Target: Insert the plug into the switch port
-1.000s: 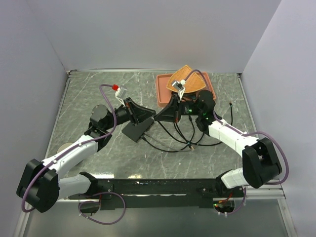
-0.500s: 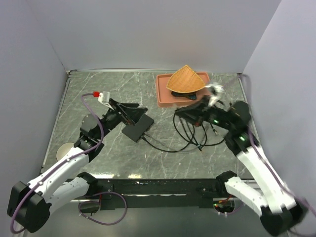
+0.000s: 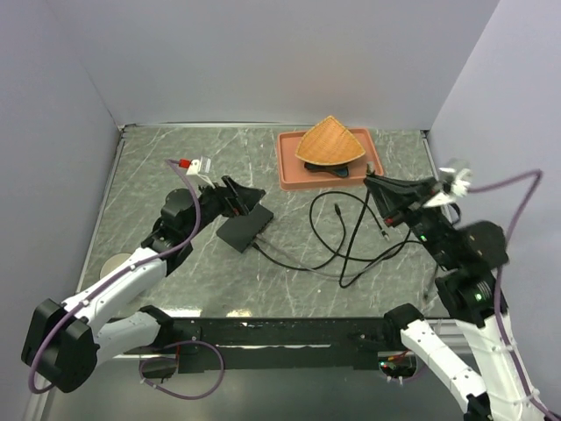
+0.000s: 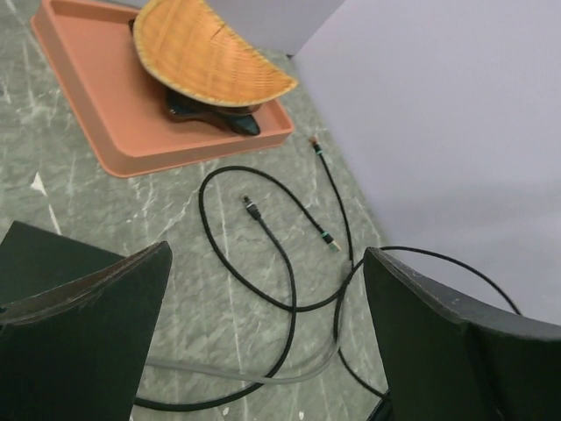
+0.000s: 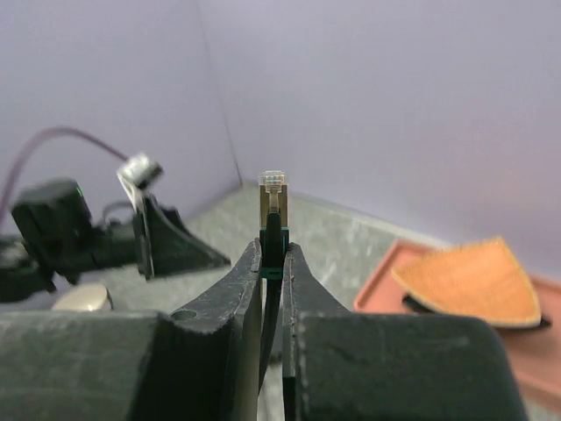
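Observation:
The plug is still raised well away from the black box (image 3: 252, 230), so I will carry my right gripper toward the box, tilting its fingertips downward before releasing.
The flat black box (image 3: 245, 230) lies left of centre on the marble table, and its corner (image 4: 39, 254) shows in the left wrist view. Its switch port is too small to make out. My left gripper (image 3: 248, 198) (image 4: 267, 256) hovers at the box's far end, jaws wide open with nothing between them. Raised at the right, my right gripper (image 3: 373, 181) (image 5: 273, 256) is shut on the plug (image 5: 273, 189), whose clear tip sticks out past the fingertips and points upward. Its black cable (image 3: 351, 250) trails down to the table.
A terracotta tray (image 3: 287, 167) (image 4: 131, 140) at the back right holds a woven fan-shaped piece (image 3: 329, 143) (image 4: 206, 61). Looped black cables with loose plugs (image 4: 252, 207) (image 4: 329, 239) lie right of the box, in front of the tray. A pale disc (image 3: 112, 263) sits by the left wall.
The left gripper opened and let go of the plug. The right arm swung away from the box to the right and rose, carrying the plug.

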